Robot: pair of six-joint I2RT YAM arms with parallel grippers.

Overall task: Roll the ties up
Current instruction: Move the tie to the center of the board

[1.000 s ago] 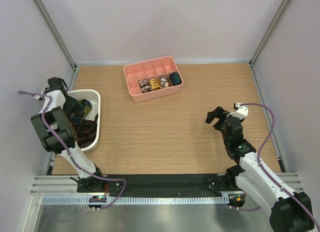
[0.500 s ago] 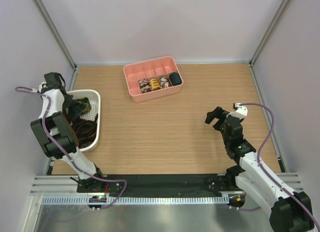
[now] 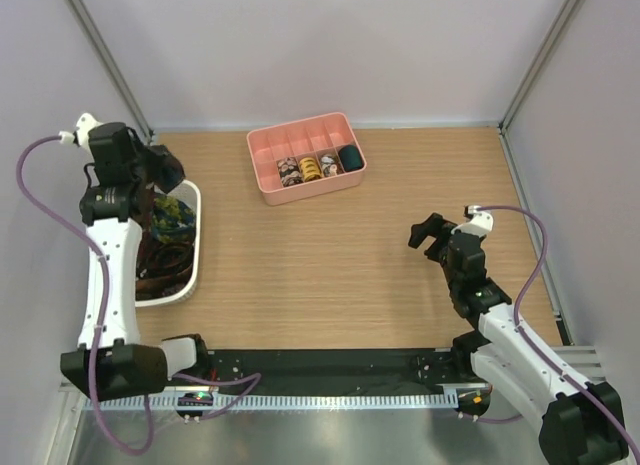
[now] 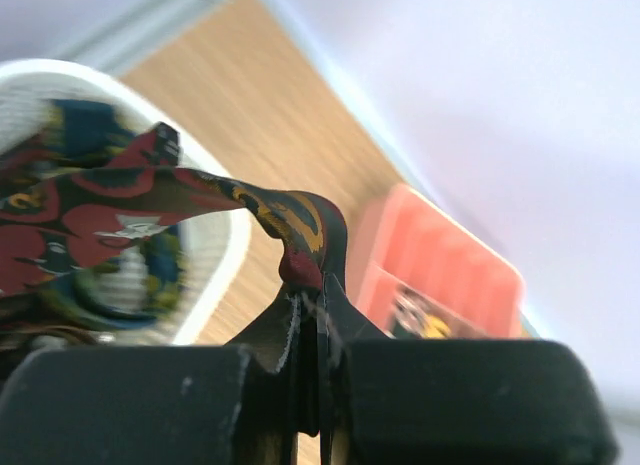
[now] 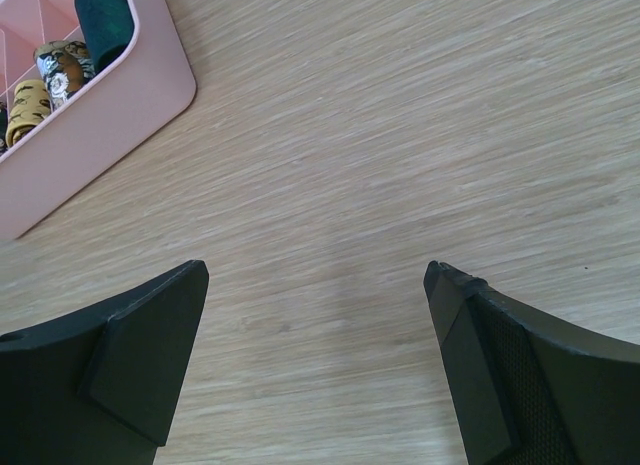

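My left gripper should rise high, swing past the pink tray and let go of the tie while still high up on my right gripper's side, because the tie still trails into the basket [image 3: 192, 247].
My left gripper [image 3: 166, 169] is raised above the far end of the white mesh basket [image 3: 192, 247] and is shut on a dark tie with red and yellow print [image 4: 150, 200]. That tie runs from the closed fingertips [image 4: 320, 285] back down into the basket [image 4: 215, 275]. More loose ties [image 3: 163, 257] lie heaped in the basket. Several rolled ties [image 3: 310, 167] sit in the pink tray's front compartments. My right gripper [image 3: 428, 233] hovers open over bare wood at the right, nothing between its fingers [image 5: 160, 335].
The pink divided tray [image 3: 300, 135] stands at the back centre and shows at the upper left of the right wrist view [image 5: 130, 95]. Grey walls and metal posts enclose the table on three sides. The basket hugs the left wall.
My left gripper closed on a tie inside the basket, then rose and swung toward the back, pulling the tie up with it. The right arm stayed still.
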